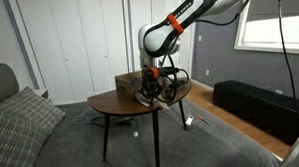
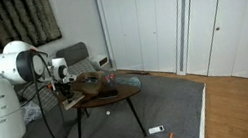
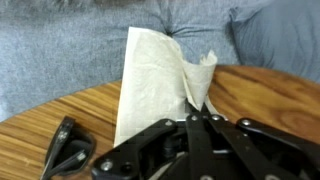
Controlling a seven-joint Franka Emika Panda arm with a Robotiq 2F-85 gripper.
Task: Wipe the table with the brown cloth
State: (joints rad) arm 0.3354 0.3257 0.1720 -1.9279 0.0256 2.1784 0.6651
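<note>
The table's bare end lies toward the sofa from the cardboard box, so my gripper should turn and move past the box to release the cloth's fold there.
The brown cloth (image 3: 150, 80) is pale tan and hangs partly folded. One corner is pinched in my gripper (image 3: 197, 110), which is shut on it. The cloth drapes over the edge of the table (image 3: 265, 95), whose top is reddish-brown wood. In both exterior views the gripper (image 1: 156, 89) (image 2: 71, 89) is low over the small oval table (image 1: 118, 105) (image 2: 119, 96). The cloth itself can be made out there as a pale piece beneath the gripper.
A tan cardboard box (image 1: 128, 82) stands on the table behind the gripper. A black framed object (image 3: 68, 148) lies on the tabletop near the cloth. A grey sofa with a cushion (image 1: 19, 123) and a black bench (image 1: 258, 103) flank the table. Grey carpet lies below.
</note>
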